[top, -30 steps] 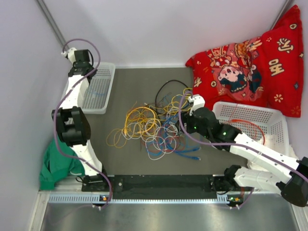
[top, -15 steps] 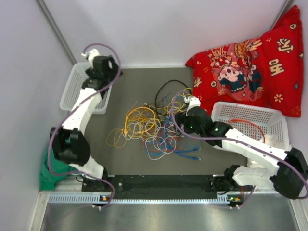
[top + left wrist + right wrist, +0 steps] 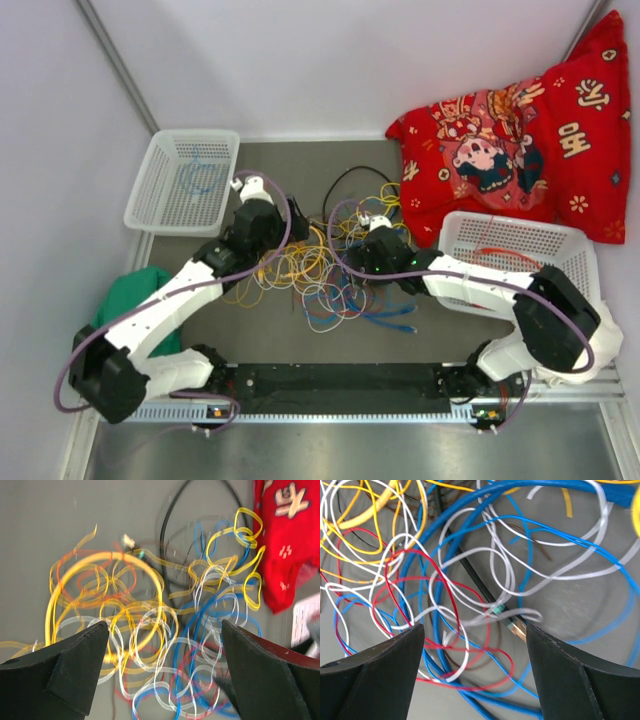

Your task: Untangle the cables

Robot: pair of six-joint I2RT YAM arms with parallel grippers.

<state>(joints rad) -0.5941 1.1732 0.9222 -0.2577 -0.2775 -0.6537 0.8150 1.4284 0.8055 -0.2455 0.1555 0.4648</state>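
Note:
I will move my right gripper to the left in the top view and lower it onto the thick blue cable, because red and white loops cross it there.
The cables (image 3: 320, 265) lie in one tangled heap on the grey mat, with yellow, white, red, blue and black loops. My left gripper (image 3: 164, 625) hangs open above the heap's left side. Yellow loops (image 3: 100, 565) and blue strands (image 3: 200, 630) lie blurred below it, and nothing sits between its fingers. My right gripper (image 3: 475, 627) stands open low over the heap's right side. It straddles a thick blue cable (image 3: 432, 610), red loops (image 3: 445, 587), white loops and a black cable with a teal plug (image 3: 498, 611). It grips none of them.
A white basket (image 3: 150, 205) at the back left holds a thin blue cable (image 3: 200, 175). A second white basket (image 3: 575, 250) on the right holds a red cable (image 3: 520, 255). A red cushion (image 3: 500, 140) fills the back right corner. Green cloth (image 3: 125, 300) lies at the left edge.
My left arm has swung from the back-left basket to above the heap, and its jaws have opened. A blue cable now shows in that basket. My right arm has reached further left over the heap.

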